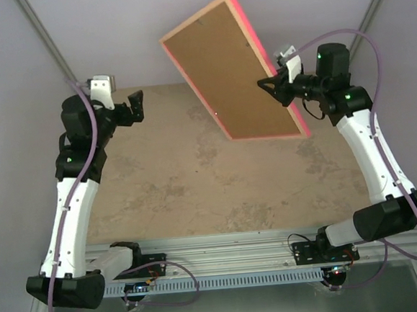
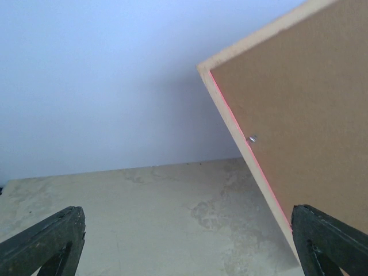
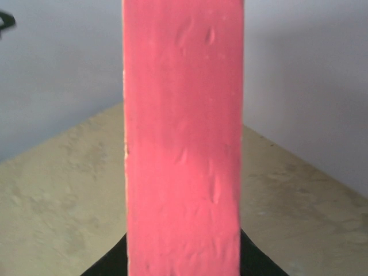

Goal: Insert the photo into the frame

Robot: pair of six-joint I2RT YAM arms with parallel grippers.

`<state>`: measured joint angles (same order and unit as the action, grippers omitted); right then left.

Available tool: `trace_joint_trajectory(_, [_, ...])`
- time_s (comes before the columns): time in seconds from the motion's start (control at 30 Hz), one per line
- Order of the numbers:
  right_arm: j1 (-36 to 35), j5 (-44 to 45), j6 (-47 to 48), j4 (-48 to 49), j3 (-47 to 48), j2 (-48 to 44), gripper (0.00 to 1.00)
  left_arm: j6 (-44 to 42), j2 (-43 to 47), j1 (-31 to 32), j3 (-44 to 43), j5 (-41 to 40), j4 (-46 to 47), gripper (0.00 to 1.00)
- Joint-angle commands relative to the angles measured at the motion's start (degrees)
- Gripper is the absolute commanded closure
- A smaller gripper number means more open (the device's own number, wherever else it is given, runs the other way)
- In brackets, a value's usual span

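Note:
My right gripper is going to turn next as it comes back and down, and then it will release the frame face up on the clear middle of the tabletop, because the frame's brown back shows.
My right gripper (image 1: 274,86) is shut on the long edge of the frame (image 1: 234,71) and holds it tilted up in the air above the far right of the table. The frame's back faces the camera, with the brown backing board (image 1: 227,68) set in it and a bright pink rim. In the right wrist view the pink edge (image 3: 183,144) fills the middle, between my jaws. The frame also shows in the left wrist view (image 2: 299,115), with a small metal clip (image 2: 252,138). My left gripper (image 1: 137,106) is open and empty, up at the far left. The photo is hidden or out of view.
The mottled beige tabletop (image 1: 195,171) lies below both arms. Pale walls stand behind and to the sides. A metal rail (image 1: 224,259) with the arm bases runs along the near edge.

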<state>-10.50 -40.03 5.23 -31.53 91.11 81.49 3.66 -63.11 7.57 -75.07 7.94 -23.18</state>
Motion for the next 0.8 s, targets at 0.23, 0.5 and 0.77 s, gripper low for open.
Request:
trace_joint_trajectory(0.23, [-15.7, 24.2, 29.0, -0.7, 4.4, -0.9, 0.99, 6.9, 3.6, -10.4, 2.7, 6.1, 2.1, 0.01])
trace_joint_trajectory(0.5, [-29.1, 42.7, 42.6, 6.6, -6.8, -3.3, 0.99, 10.7, 3.5, -14.1, 3.5, 9.8, 3.1, 0.0])
trace_joint_trajectory(0.77, [-37.6, 55.2, 49.7, 16.4, -19.3, -3.5, 0.99, 12.0, 2.5, -16.4, 2.3, 10.5, 3.3, 0.01])
